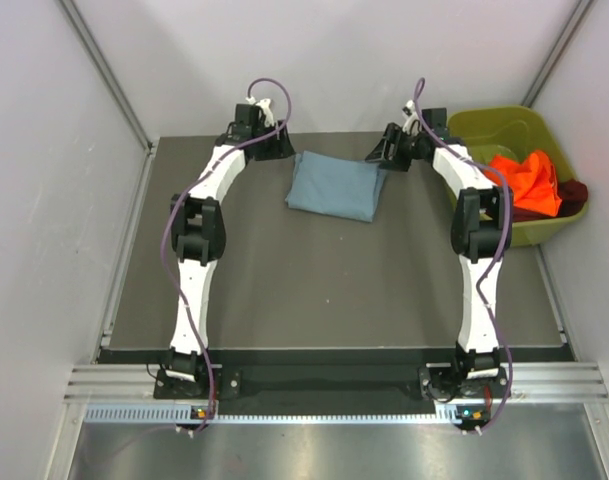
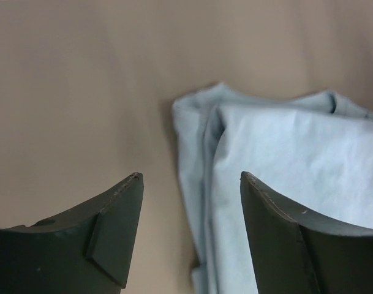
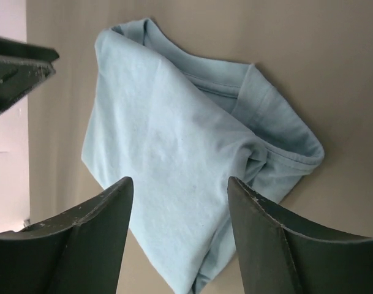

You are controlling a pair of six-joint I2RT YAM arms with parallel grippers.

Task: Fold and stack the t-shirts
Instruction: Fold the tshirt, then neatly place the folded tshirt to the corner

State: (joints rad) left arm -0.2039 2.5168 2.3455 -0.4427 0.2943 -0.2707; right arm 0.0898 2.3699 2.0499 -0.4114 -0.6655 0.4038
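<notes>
Next, the left gripper moves down toward the right in the top view and closes around the t-shirt's folded side edge (image 1: 294, 178) (image 2: 206, 214), which runs below its open fingers.
The blue-grey t-shirt (image 1: 334, 186) lies folded at the back middle of the table. My left gripper (image 1: 282, 148) is open and empty just off the shirt's back left corner. In the left wrist view its gap (image 2: 191, 177) is over the shirt's left edge (image 2: 284, 171). My right gripper (image 1: 382, 155) is open and empty at the shirt's back right corner. In the right wrist view its gap (image 3: 180, 180) is above the folded cloth (image 3: 174, 141). The orange t-shirt (image 1: 529, 180) and the maroon t-shirt (image 1: 574, 196) lie crumpled in the bin.
The olive-green plastic bin (image 1: 494, 118) stands at the table's back right, beside the right arm's elbow. White walls close in the left, back and right. The left gripper's finger (image 3: 15, 73) shows at the right wrist view's top left.
</notes>
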